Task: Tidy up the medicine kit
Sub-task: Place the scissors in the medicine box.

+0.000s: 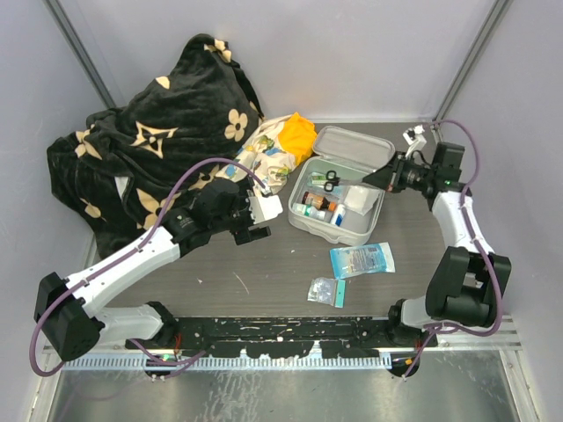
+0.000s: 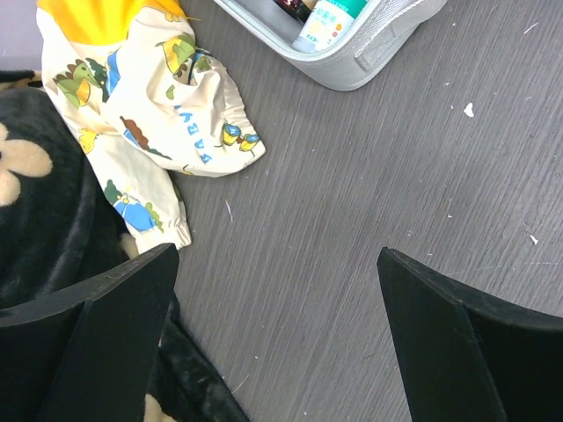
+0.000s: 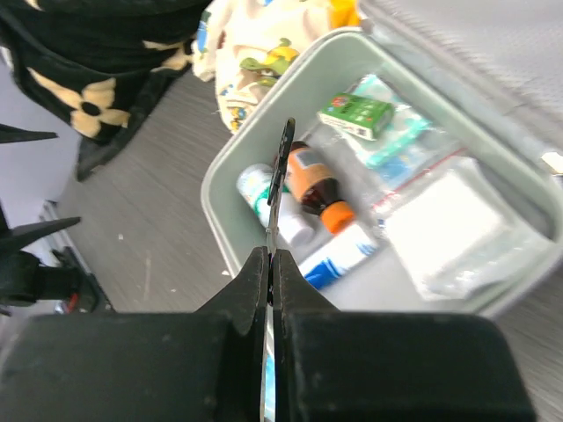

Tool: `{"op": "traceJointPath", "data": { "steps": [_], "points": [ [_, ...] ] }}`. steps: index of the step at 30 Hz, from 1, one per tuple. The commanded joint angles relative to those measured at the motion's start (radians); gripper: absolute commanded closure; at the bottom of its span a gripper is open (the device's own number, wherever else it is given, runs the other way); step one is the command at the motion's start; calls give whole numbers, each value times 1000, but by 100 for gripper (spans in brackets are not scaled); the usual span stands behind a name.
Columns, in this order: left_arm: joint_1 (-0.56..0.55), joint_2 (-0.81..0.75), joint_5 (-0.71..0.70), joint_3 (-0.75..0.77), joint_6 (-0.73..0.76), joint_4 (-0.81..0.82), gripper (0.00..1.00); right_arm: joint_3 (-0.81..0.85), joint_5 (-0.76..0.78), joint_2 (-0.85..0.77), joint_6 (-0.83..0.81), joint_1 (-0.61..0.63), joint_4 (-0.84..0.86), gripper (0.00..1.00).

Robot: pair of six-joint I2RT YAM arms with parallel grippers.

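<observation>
The gap between brown bottle [image 3: 317, 189] and green box has room. My right gripper needs to move down and to its left in the top view to that gap next, to release there.
The medicine kit [image 1: 339, 236] lies open in the middle of the table, its lid [image 1: 354, 148] tipped back. Inside lie an orange-capped brown bottle [image 3: 317, 189], a white bottle [image 3: 268, 202], a blue-and-white tube [image 3: 339, 255], a green box [image 3: 356, 114] and a white gauze pack [image 3: 449, 229]. My right gripper [image 3: 272, 255] is shut on the blades of black-handled scissors [image 1: 327, 182], holding them over the open case. My left gripper [image 2: 277, 255] hangs open over bare table left of the kit [image 2: 352, 66], nothing between its fingers.
A black blanket [image 1: 149, 141] with cream flowers fills the back left. A printed cloth bundle with an orange part [image 1: 277, 149] lies beside the kit. A blue packet [image 1: 361, 260] and a small clear packet [image 1: 324, 291] lie in front of the kit.
</observation>
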Motion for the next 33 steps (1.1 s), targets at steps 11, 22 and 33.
{"op": "traceJointPath", "data": {
  "steps": [11,22,33],
  "points": [
    [1,-6,-15,-18,-13,71,2,-82,52,-34,172,15,173,99],
    [2,3,-27,-19,-20,66,2,-203,201,49,456,122,518,99],
    [2,12,-24,-19,-20,64,2,-267,204,183,593,140,724,99]
  ]
}}
